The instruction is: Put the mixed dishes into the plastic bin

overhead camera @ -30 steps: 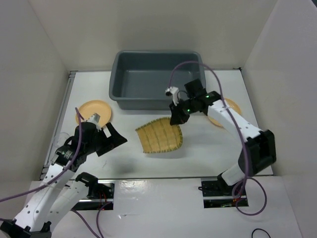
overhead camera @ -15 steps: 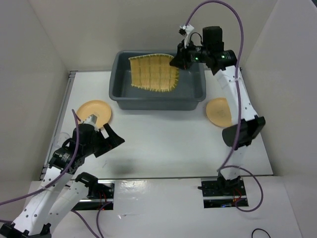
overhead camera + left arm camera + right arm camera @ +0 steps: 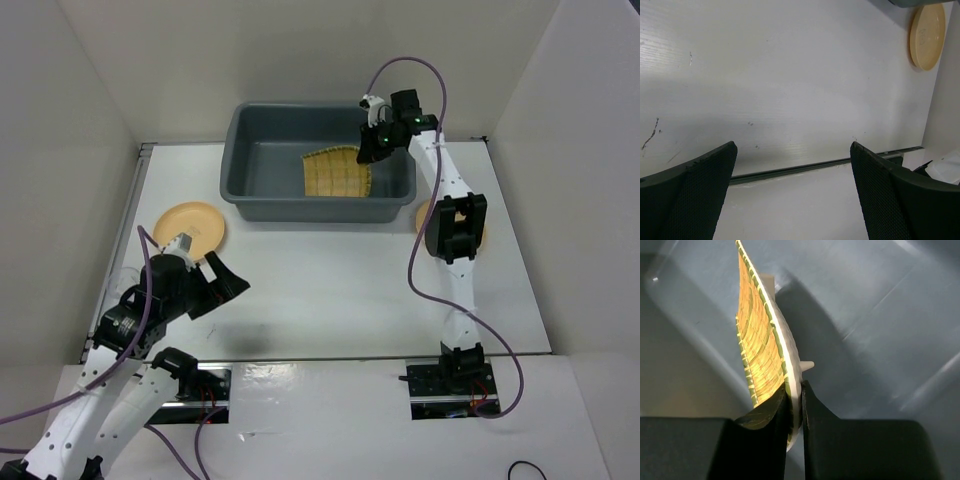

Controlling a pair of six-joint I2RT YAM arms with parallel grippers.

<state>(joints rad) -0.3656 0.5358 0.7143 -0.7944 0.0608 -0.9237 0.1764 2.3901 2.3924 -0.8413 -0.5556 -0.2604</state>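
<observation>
The tray already hangs within the bin's sides, so I will lower my right gripper a little inside the bin (image 3: pixel 250 195) before it lets go of the tray's rim (image 3: pixel 790 390) over the bin's grey bottom.
The woven bamboo tray (image 3: pixel 337 174) hangs inside the dark grey plastic bin (image 3: pixel 250 195), toward its right side. My right gripper (image 3: pixel 373 146) is shut on the tray's rim (image 3: pixel 790 390), which stands edge-on between the two fingers. One yellow-orange plate (image 3: pixel 190 225) lies on the table left of the bin. A second yellow-orange plate (image 3: pixel 424 218) lies right of the bin, mostly hidden behind my right arm, and it also shows in the left wrist view (image 3: pixel 927 36). My left gripper (image 3: pixel 218 278) stands open over bare table near the left plate. A small clear cup stands at the table's left edge.
White walls close in the table on the left, back and right. A dark rail (image 3: pixel 805 167) runs along the table's edge in the left wrist view. The right arm's purple cable (image 3: pixel 410 270) loops over the table in front of the bin.
My right gripper has carried the bamboo tray from the table up over the bin and then down into it. The left arm has barely shifted.
</observation>
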